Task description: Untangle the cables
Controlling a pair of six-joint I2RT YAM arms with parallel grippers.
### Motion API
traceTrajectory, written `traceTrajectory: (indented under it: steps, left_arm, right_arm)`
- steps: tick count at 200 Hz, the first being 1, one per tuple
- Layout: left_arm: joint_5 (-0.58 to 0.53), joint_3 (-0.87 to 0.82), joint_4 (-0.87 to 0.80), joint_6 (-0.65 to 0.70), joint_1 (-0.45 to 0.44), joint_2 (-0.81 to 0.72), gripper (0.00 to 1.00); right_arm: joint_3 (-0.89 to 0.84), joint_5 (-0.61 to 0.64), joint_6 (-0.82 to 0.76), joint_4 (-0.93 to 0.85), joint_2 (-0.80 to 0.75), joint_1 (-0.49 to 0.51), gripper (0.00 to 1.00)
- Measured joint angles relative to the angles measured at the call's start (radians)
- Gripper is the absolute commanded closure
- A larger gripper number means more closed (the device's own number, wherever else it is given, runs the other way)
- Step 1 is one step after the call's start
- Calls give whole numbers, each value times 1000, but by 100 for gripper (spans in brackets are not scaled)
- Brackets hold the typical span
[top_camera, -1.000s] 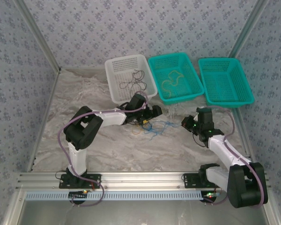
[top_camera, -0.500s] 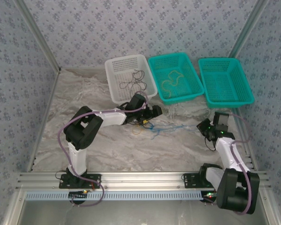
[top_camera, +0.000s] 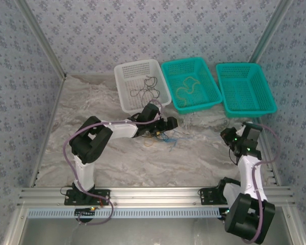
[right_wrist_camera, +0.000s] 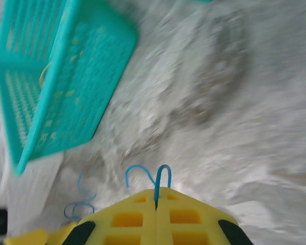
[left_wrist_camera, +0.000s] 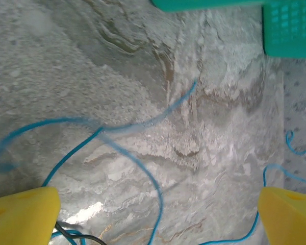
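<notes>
Next, my right gripper should rise and move sideways toward my left gripper and let go of the blue cable, because the rest of that cable is still in the tangle on that side.
A small tangle of cables (top_camera: 164,136), mostly blue strands, lies on the marbled table just in front of the white basket. My left gripper (top_camera: 162,126) hovers over it, open; its yellow fingertips (left_wrist_camera: 23,215) stand wide apart above the blue cable (left_wrist_camera: 123,127), with a bit of black cable (left_wrist_camera: 77,236) at the lower left. My right gripper (top_camera: 227,136) is off to the right, shut on a blue cable (right_wrist_camera: 163,174) that loops out from between its closed yellow pads (right_wrist_camera: 135,212).
Three baskets stand at the back: a white basket (top_camera: 126,97) holding a black wire, a middle teal basket (top_camera: 204,103) holding a yellow wire, and a right teal basket (top_camera: 268,108). Patterned walls and metal frame posts close in both sides.
My right arm has swung right and back toward the table's right side, drawing the blue cable out of the tangle. The left arm has stayed in place, open.
</notes>
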Motion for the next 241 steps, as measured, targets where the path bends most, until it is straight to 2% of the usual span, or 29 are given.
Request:
traceTrajectory:
  steps: [21, 38, 77, 133, 183, 194, 215, 241]
  left_arm:
    - [-2, -3, 2, 107, -31, -26, 1]
    - [-14, -10, 14, 185, -56, -64, 1]
    - [-38, -40, 60, 378, -102, -142, 4]
    - [-89, 34, -3, 671, -180, -128, 11]
    - [-175, 166, -77, 753, -205, -27, 18]
    - [-190, 177, -96, 752, -204, -5, 25]
    - [-220, 192, -133, 740, -204, 26, 56]
    - [-244, 193, -130, 726, -204, 27, 80]
  right_arm:
    - [16, -1, -37, 3, 0, 128, 100]
    - [27, 3, -43, 16, 0, 178, 100]
    - [50, -3, -35, 45, 0, 201, 100]
    - [143, -33, -8, 48, -35, 208, 100]
    - [164, -64, 36, 56, -51, 223, 100]
    - [164, -71, 42, 57, -53, 224, 100]
    - [164, -80, 49, 60, -55, 225, 100]
    - [164, -80, 53, 63, -55, 229, 100]
